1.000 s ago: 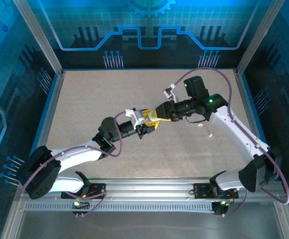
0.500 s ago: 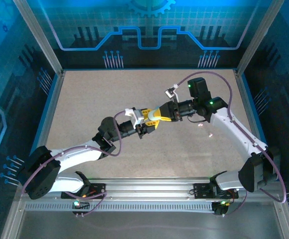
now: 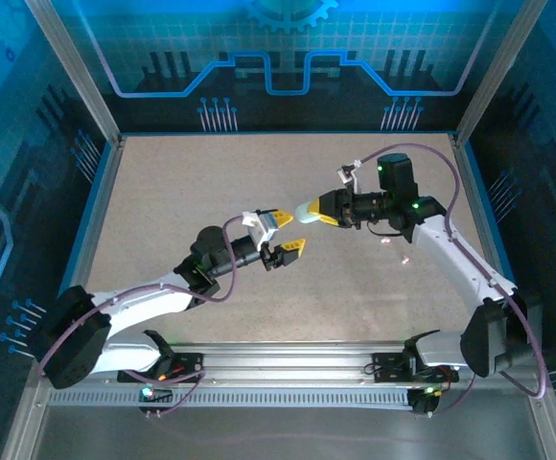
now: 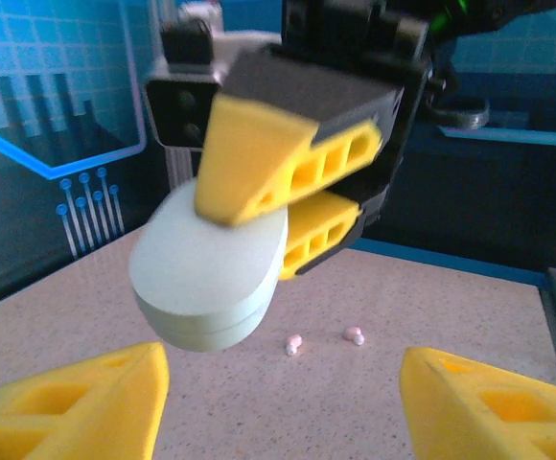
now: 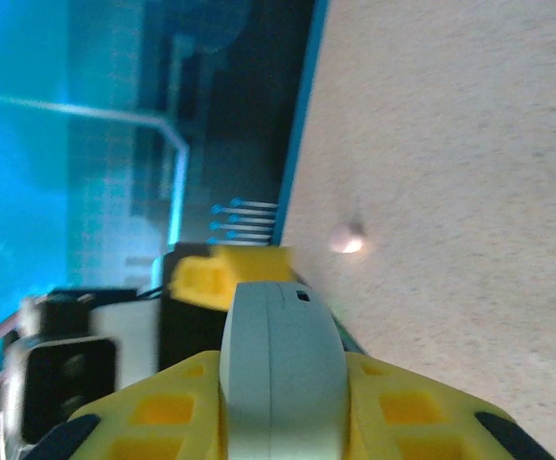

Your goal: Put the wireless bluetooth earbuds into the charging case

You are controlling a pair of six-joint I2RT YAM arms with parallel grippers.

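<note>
My right gripper tilts its fingers downward next, lowers the case point(image 3: 304, 213) onto the clear patch of tabletop below the gripper, free of the earbuds, and releases it.
The charging case point(image 3: 304, 213) is a pale green oval pebble, closed, held off the table with my right gripper point(image 3: 310, 213) shut on it. The right wrist view shows its seam edge-on point(image 5: 278, 355) between the yellow fingers point(image 5: 163, 422). My left gripper point(image 3: 286, 235) stands open just left of the case, and in its wrist view the case point(image 4: 206, 278) hangs clear above and beyond its spread fingertips point(image 4: 67, 407). Two tiny pinkish-white earbuds point(image 4: 294, 343) point(image 4: 355, 334) lie on the table beyond. They show as pale specks point(image 3: 386, 242) point(image 3: 405, 260) under the right arm.
The speckled beige tabletop point(image 3: 211, 182) is ringed by a blue edge point(image 3: 94, 216) and a metal frame point(image 3: 77, 77). A round pinkish-white spot shows near the table's blue border in the right wrist view. Both arm bases sit on the rail point(image 3: 288, 364) at the near edge.
My left gripper has opened and let go of the case. The right gripper closed on the case and drew it away to the right; the two grippers now stand apart.
</note>
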